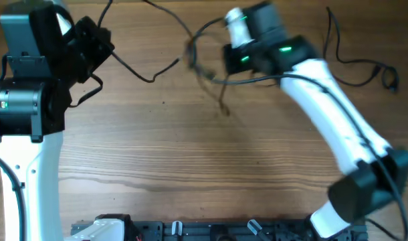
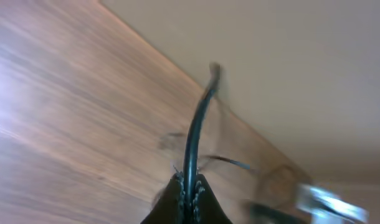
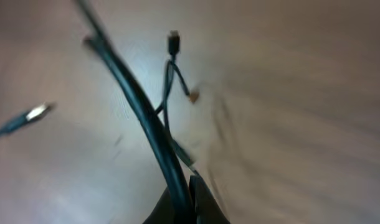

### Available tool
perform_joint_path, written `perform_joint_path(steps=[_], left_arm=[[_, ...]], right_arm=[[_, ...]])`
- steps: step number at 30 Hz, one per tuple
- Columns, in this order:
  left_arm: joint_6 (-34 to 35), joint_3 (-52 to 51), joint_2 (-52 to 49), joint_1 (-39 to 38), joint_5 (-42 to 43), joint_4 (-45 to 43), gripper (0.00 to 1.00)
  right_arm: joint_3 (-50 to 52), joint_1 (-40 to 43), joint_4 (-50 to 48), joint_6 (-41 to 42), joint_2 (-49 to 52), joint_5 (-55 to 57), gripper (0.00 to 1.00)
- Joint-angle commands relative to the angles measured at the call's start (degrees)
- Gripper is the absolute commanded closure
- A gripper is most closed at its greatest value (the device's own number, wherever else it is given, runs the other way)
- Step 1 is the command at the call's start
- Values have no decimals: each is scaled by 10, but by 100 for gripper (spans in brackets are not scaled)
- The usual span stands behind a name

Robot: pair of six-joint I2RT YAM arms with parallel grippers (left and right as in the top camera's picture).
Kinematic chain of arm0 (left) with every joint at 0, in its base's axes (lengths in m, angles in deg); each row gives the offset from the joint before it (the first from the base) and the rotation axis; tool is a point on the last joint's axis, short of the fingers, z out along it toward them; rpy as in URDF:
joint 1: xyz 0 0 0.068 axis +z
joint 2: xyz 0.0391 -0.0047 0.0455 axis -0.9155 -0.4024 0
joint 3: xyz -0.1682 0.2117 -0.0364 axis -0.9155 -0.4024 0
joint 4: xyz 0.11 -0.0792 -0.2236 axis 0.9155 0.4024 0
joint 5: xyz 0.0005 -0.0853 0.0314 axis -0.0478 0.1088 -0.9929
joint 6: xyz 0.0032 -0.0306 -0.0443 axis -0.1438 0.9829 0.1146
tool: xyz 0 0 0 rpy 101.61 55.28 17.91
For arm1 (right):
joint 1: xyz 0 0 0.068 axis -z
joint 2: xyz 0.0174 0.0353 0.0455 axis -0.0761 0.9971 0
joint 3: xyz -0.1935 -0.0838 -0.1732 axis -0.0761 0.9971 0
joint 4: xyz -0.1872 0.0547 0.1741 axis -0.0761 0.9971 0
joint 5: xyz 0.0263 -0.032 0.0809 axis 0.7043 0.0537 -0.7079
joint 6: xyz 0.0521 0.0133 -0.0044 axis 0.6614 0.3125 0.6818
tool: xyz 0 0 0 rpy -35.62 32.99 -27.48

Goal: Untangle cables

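The separate black cable (image 1: 379, 67) lies to the right of my right gripper in the overhead view, so I need to carry mine there, away from the tangle (image 1: 202, 68), and release it.
Thin black cables lie across the far part of the wooden table. One cable (image 1: 150, 78) runs from my left gripper (image 1: 105, 47) toward a blurred tangle (image 1: 202, 68) next to my right gripper (image 1: 229, 61). In the left wrist view my left gripper (image 2: 189, 190) is shut on a black cable (image 2: 196, 124) that rises away to a plug end. In the right wrist view my right gripper (image 3: 185, 200) is shut on a black cable (image 3: 137, 106); a thinner cable with a small plug (image 3: 173, 42) hangs beside it.
A separate black cable (image 1: 364, 67) with a plug lies at the far right of the table. Another plug end (image 3: 37, 112) shows at the left of the right wrist view. A dark rack (image 1: 190, 229) lines the front edge.
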Motion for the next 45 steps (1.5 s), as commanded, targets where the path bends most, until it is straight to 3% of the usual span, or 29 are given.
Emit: perform_joint_path(steps=[1, 5, 9, 14, 17, 22, 28, 33, 41, 45], left_arm=[[-33, 5, 5, 3, -189, 36, 96], [-33, 5, -6, 3, -287, 64, 96], [-33, 5, -19, 9, -351, 72, 96], [-33, 5, -34, 72, -367, 81, 96], [-34, 5, -43, 119, -332, 86, 96], [-34, 5, -49, 128, -258, 90, 96], [-34, 5, -50, 128, -171, 90, 96], [-51, 5, -50, 100, -135, 90, 96], [-51, 5, -50, -3, -135, 73, 96], [-50, 5, -50, -67, -135, 59, 96]], right_arm=[[-23, 87, 6, 33, -78, 1, 96], [-23, 142, 8, 7, -127, -115, 96], [-23, 147, 33, 3, -162, -107, 96], [-17, 150, 142, 52, -168, 115, 96], [-2, 172, 160, 109, -151, 140, 96], [-10, 177, 54, 53, -139, 8, 96], [-77, 196, -58, 56, -139, 63, 96], [-123, 302, -78, 70, -139, 75, 96], [-130, 579, -103, 140, -124, -65, 96], [-130, 619, -115, 124, -62, -61, 96]])
